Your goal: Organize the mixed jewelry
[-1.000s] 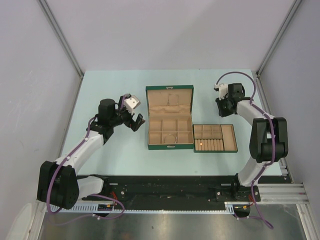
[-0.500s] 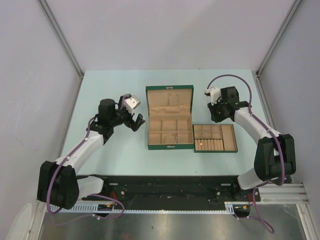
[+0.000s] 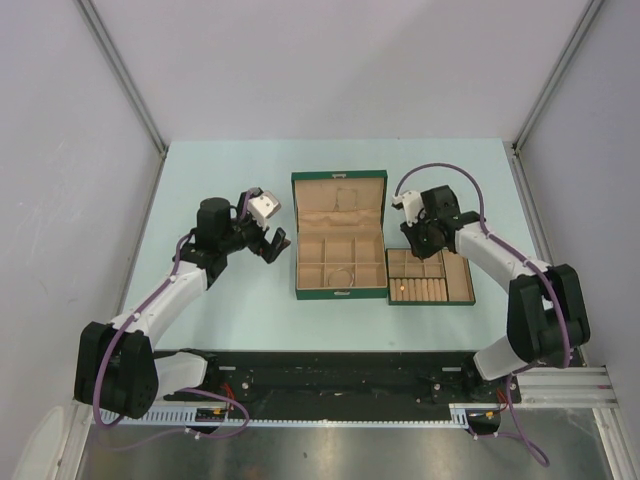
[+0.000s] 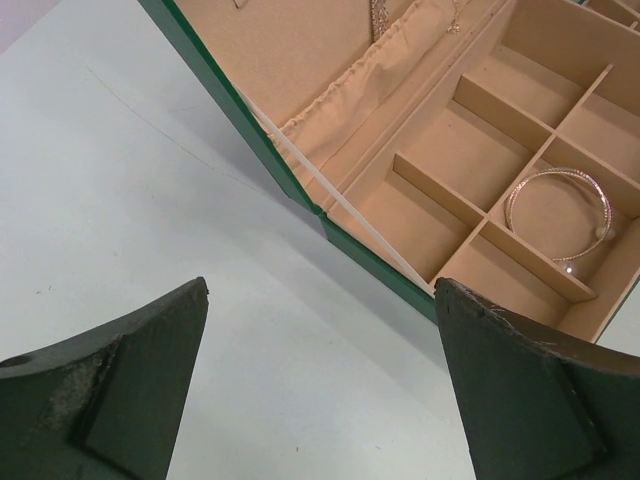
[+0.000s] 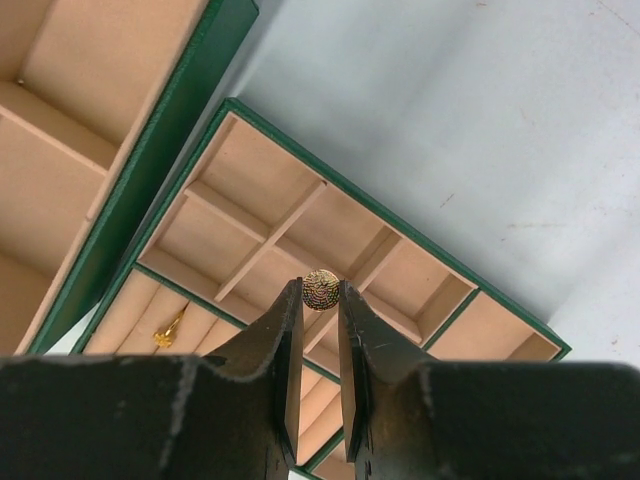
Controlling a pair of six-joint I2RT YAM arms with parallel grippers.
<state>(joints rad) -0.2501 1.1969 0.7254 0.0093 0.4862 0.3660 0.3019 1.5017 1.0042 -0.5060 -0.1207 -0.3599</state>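
Observation:
The middle section along the tray's far edge (image 3: 415,256) (image 5: 336,231) is empty. I will lower the round gold patterned piece there next with my right gripper.
My right gripper (image 5: 321,300) is shut on a small round gold patterned piece (image 5: 321,289) and holds it above the small compartments of the flat green tray (image 5: 400,222). In the top view this gripper (image 3: 419,244) hangs over the tray's (image 3: 468,280) far left part. My left gripper (image 4: 320,380) is open and empty above the bare table, just left of the open green box (image 4: 300,195); the top view shows it (image 3: 268,246) too. A thin silvery loop (image 4: 557,215) lies in one box compartment. A fine chain (image 4: 378,15) hangs in the lid.
A small gold piece (image 5: 168,328) lies among the tan ring rolls of the tray. The box (image 3: 340,293) stands open in the middle of the table, with the tray close against its right side. Grey walls enclose the table.
My right arm has swung left and nearer, from the table's back right to above the tray. The left arm has not moved.

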